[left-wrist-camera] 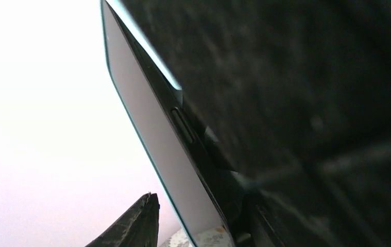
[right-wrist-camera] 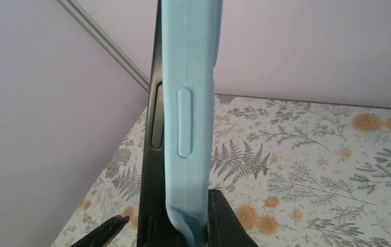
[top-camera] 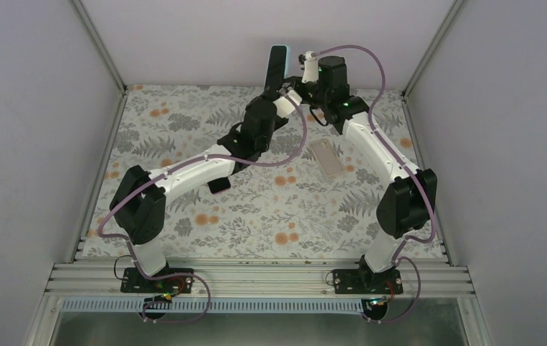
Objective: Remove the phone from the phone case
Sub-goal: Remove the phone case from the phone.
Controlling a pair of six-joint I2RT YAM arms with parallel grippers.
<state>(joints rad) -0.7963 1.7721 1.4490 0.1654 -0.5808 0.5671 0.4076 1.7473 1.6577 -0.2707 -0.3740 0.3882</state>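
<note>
The open tablecloth [top-camera: 289,171] beside the beige slab is below and back of my gripper, so my right gripper will move back and down next to release the case.
The black phone [top-camera: 278,65] stands upright in the air at the back of the table. My left gripper [top-camera: 276,92] is closing on its lower end. In the left wrist view the phone runs aslant through the frame, seen edge-on, with one fingertip [left-wrist-camera: 141,221] close beside it. My right gripper [top-camera: 305,72] is right of the phone, with a bit of the light blue phone case [top-camera: 306,55] showing. In the right wrist view the case [right-wrist-camera: 190,77] lies along the phone [right-wrist-camera: 151,170], its lower end bent away. My right gripper [right-wrist-camera: 165,224] is closed round both, one finger [right-wrist-camera: 226,221] pressing on the case.
A flat beige slab [top-camera: 326,158] lies on the floral tablecloth [top-camera: 184,122] under the right forearm. A small black object [top-camera: 219,186] lies under the left forearm. Pale walls stand on three sides, close behind the phone.
</note>
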